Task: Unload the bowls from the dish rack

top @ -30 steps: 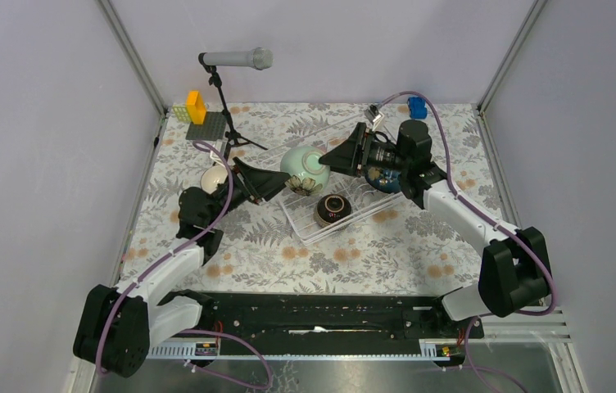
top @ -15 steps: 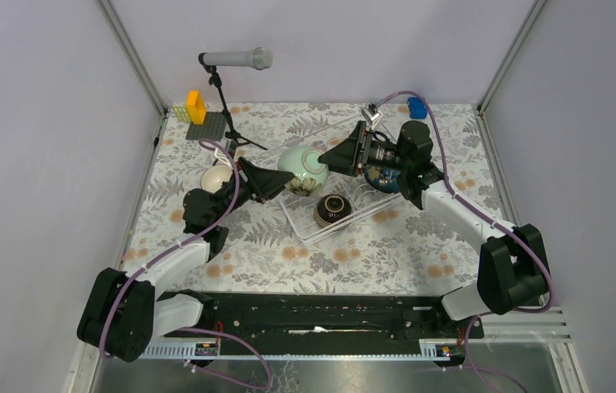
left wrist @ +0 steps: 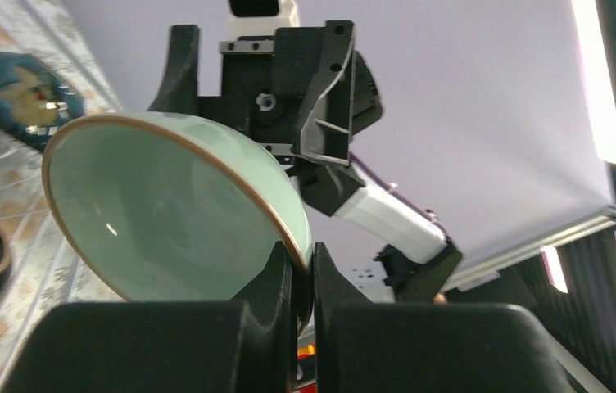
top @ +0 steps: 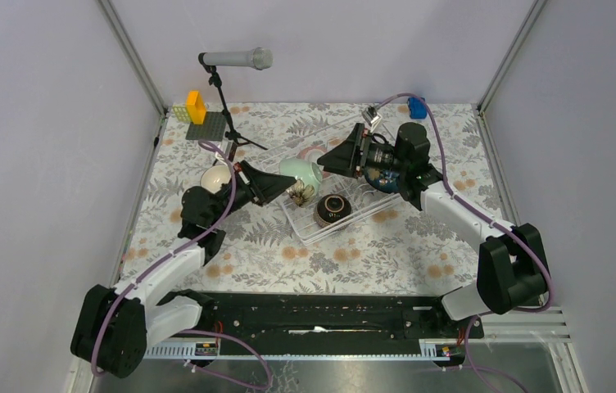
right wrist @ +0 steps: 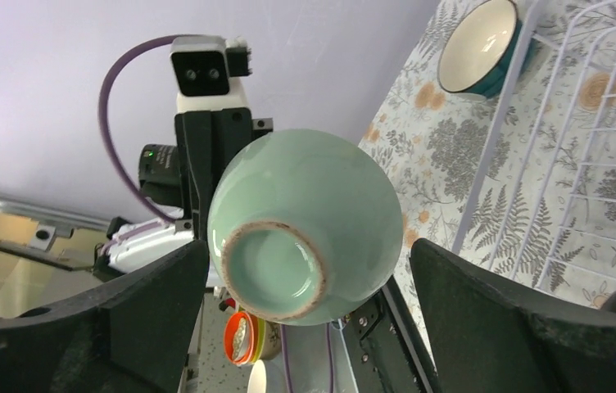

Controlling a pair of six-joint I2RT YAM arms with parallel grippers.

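Observation:
The robot should next swing its left gripper off the rack, tilt it downward and lower the mint bowl onto bare cloth on the near side of the teal bowl.
A mint green bowl (top: 303,170) hangs tilted over the left end of the white wire dish rack (top: 313,233). My left gripper (top: 290,182) is shut on its rim; the left wrist view shows the rim (left wrist: 292,246) pinched between the fingers. My right gripper (top: 327,161) faces the bowl's foot (right wrist: 276,270), open, with its fingers standing clear on either side. A dark brown bowl (top: 332,209) and a dark teal bowl (top: 382,178) sit in the rack. On the cloth to the left of the rack is a teal bowl with a white inside (top: 217,176).
A microphone on a stand (top: 235,59) rises at the back left, next to a grey baseplate (top: 206,127) carrying a yellow brick. A blue brick (top: 416,106) lies at the back right. Grey walls close in the flowered cloth on three sides.
My left gripper has shut on the mint bowl's rim. The right gripper has opened wide and let the bowl go. The bowl has tipped and sunk slightly toward the left arm.

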